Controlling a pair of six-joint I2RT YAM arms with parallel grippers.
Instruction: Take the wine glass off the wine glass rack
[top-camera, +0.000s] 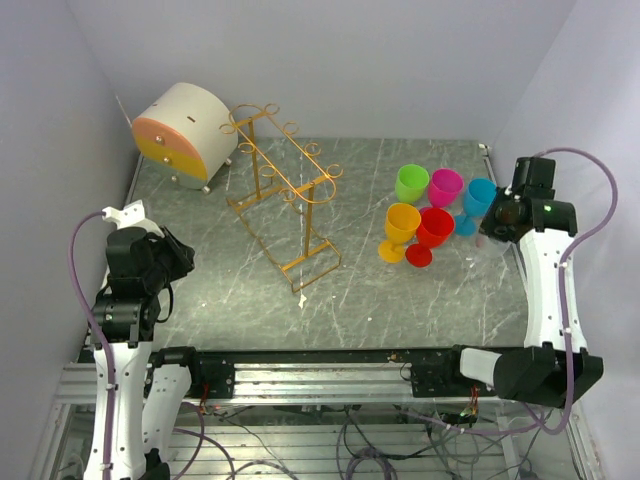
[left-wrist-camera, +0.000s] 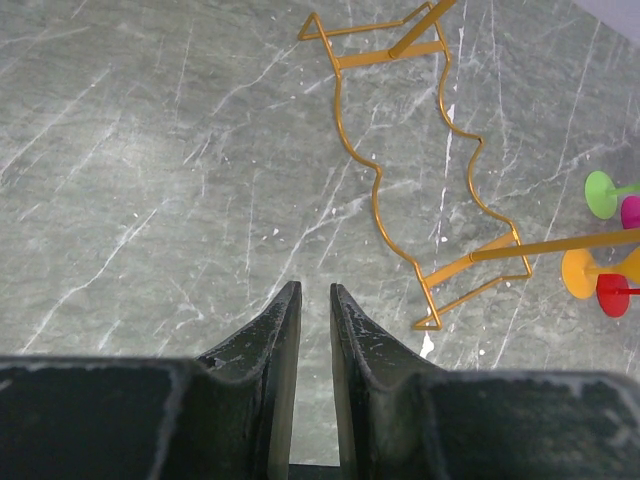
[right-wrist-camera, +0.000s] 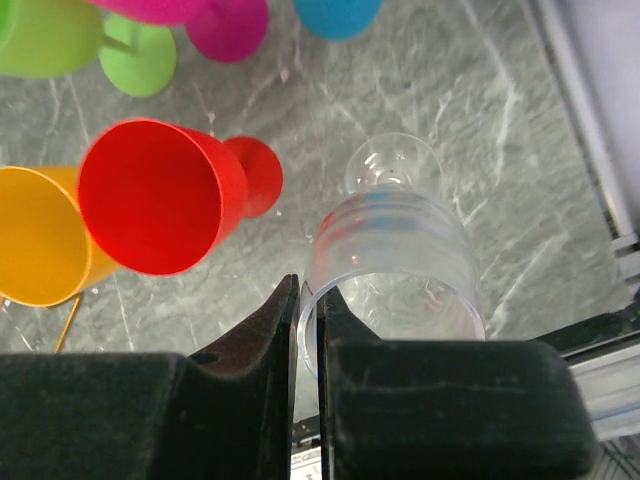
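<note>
My right gripper should next go down toward the left in the top view and let go of the clear wine glass on the table beside the red one, since that spot is free.
The gold wire wine glass rack (top-camera: 283, 178) stands at the back left of the table with no glass hanging on it; its base shows in the left wrist view (left-wrist-camera: 470, 262). A clear wine glass (right-wrist-camera: 395, 250) is at the far right, off the rack, foot down close to the table. My right gripper (right-wrist-camera: 308, 290) is shut on its rim, one finger inside the bowl and one outside; it sits at the table's right edge (top-camera: 497, 222). My left gripper (top-camera: 180, 255) hovers over the left of the table, fingers nearly together and empty (left-wrist-camera: 315, 290).
Coloured plastic wine glasses stand in a group left of the clear one: green (top-camera: 411, 183), pink (top-camera: 445, 187), blue (top-camera: 478, 200), orange (top-camera: 400, 228) and red (top-camera: 433, 230). A round white-and-orange drawer box (top-camera: 185, 135) stands at the back left. Walls close in on both sides.
</note>
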